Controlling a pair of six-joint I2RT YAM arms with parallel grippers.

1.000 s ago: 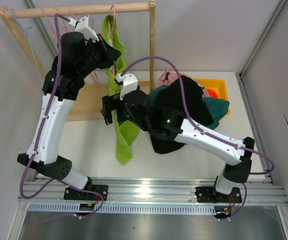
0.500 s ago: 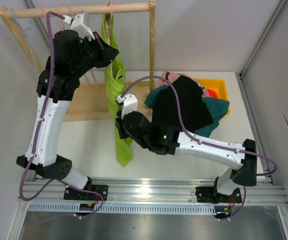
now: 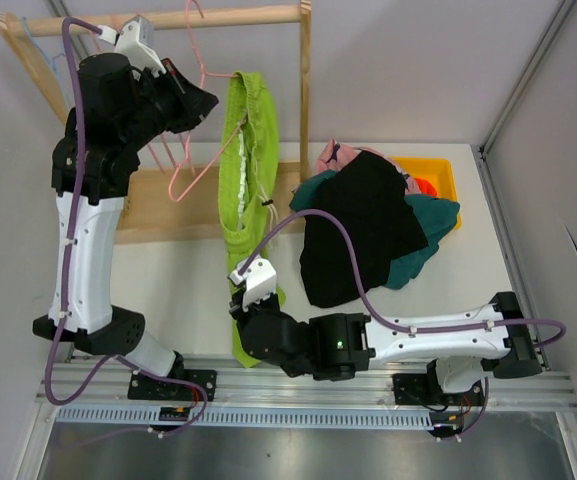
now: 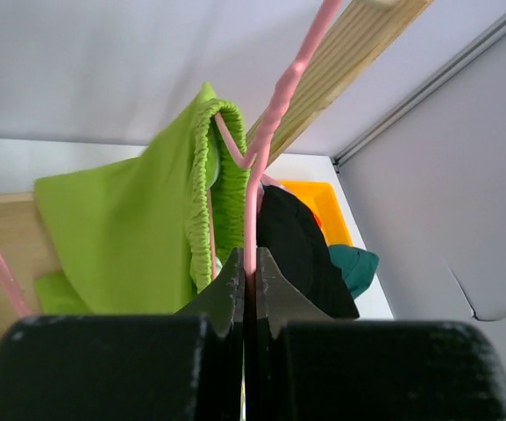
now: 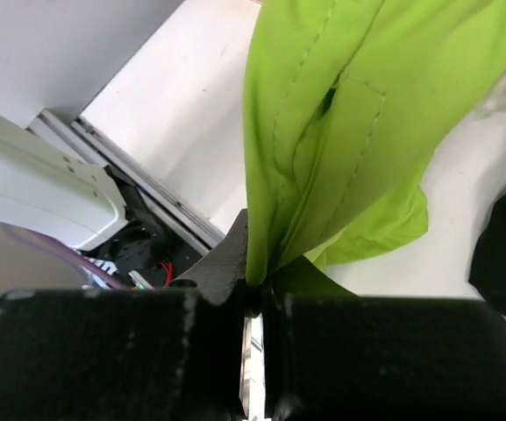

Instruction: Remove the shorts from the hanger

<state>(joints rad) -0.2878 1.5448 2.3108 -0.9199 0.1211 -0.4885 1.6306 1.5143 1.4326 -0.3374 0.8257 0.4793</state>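
The robot's right gripper will carry the hem of the lime green shorts over the pile of unhung shorts (image 3: 380, 215) and release, as the pile lies outward of the right gripper, to its right in the top view.
The lime green shorts (image 3: 247, 170) hang stretched from one arm of a pink hanger (image 3: 190, 152) down toward the near edge. My left gripper (image 3: 206, 100) is high at the back left, shut on the hanger's wire (image 4: 253, 189); the waistband (image 4: 202, 175) loops over the hanger there. My right gripper (image 3: 250, 330) is low, near the rail, shut on the shorts' lower hem (image 5: 340, 132). The black shorts (image 3: 358, 235), teal shorts (image 3: 434, 226) and pink shorts (image 3: 332, 156) lie piled at the right. The orange shorts (image 3: 426, 186) sit in a yellow bin (image 3: 446, 172).
A wooden rack stands at the back left, with a top bar (image 3: 238, 16), a right post (image 3: 305, 90) and a flat base board (image 3: 173, 205). Pink hangers dangle from the bar. The metal rail (image 3: 308, 385) runs along the near edge. A grey wall (image 3: 548, 200) closes the right side.
My right gripper has shut on the lime green shorts and pulled them down toward the near rail. My left arm has swung the hanger left and back, stretching the shorts.
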